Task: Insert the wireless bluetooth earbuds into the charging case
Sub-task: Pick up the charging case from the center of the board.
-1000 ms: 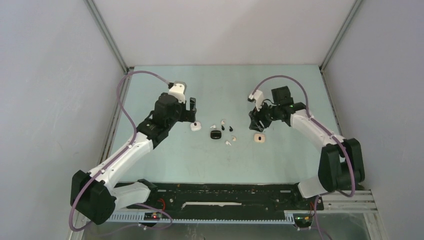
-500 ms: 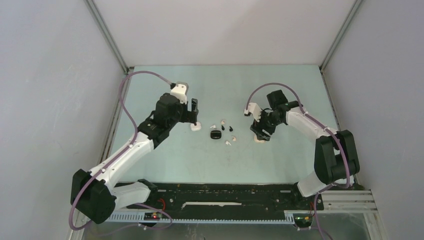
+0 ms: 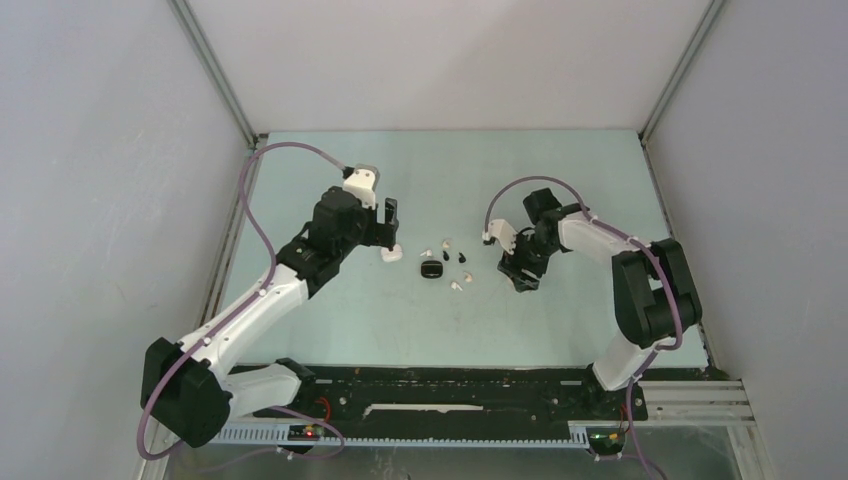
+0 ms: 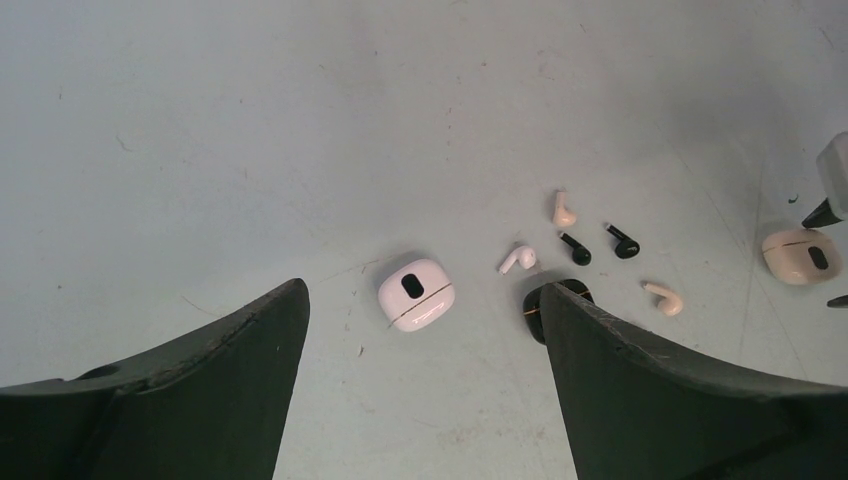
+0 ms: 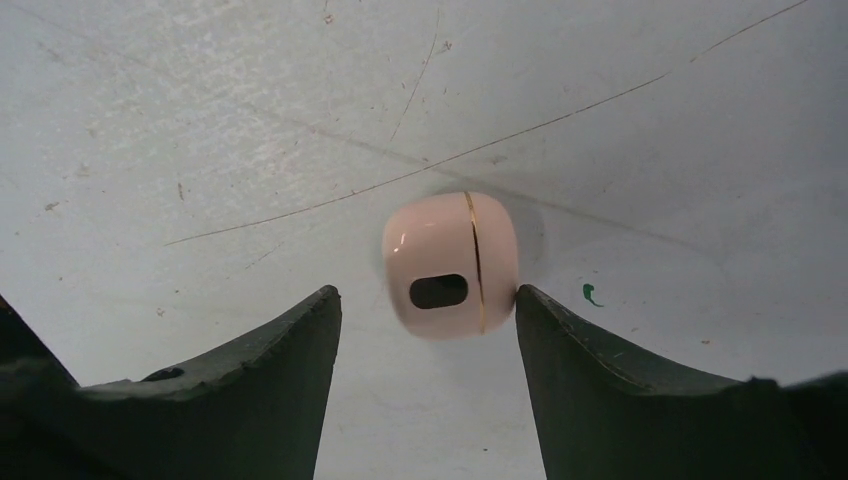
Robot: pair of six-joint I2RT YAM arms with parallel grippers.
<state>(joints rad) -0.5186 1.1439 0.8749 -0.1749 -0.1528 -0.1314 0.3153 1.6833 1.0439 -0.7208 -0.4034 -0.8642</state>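
Note:
My left gripper is due to travel to the right in the top view, turn to face the right gripper and close on the pink case's body, since the lid point(image 4: 794, 237) is still shut.
Several tiny earbuds lie mid-table: a white one point(image 4: 518, 259), a pale one point(image 4: 563, 210), two black ones point(image 4: 576, 250) point(image 4: 622, 242) and a pinkish one point(image 4: 664, 298). A shut white charging case point(image 4: 416, 294) lies just ahead of my left gripper point(image 4: 420, 290), which is open wide above it. A shut black case point(image 4: 540, 300) peeks from behind its right finger. My right gripper point(image 5: 425, 292) is open and low over a shut pink case point(image 5: 450, 265). The right fingertip touches the pink case's side; the left one stands apart. In the top view the right gripper point(image 3: 521, 273) hides the pink case.
The earbuds point(image 3: 446, 256) and the black case point(image 3: 432, 270) sit between the two grippers on the pale green table point(image 3: 560, 170). The white case point(image 3: 392, 253) lies at the left gripper point(image 3: 387, 228). Grey walls close in the table's left, right and far sides.
My right gripper has come down and toward the middle onto the pink case, which it now covers in the top view. The left arm has hardly moved.

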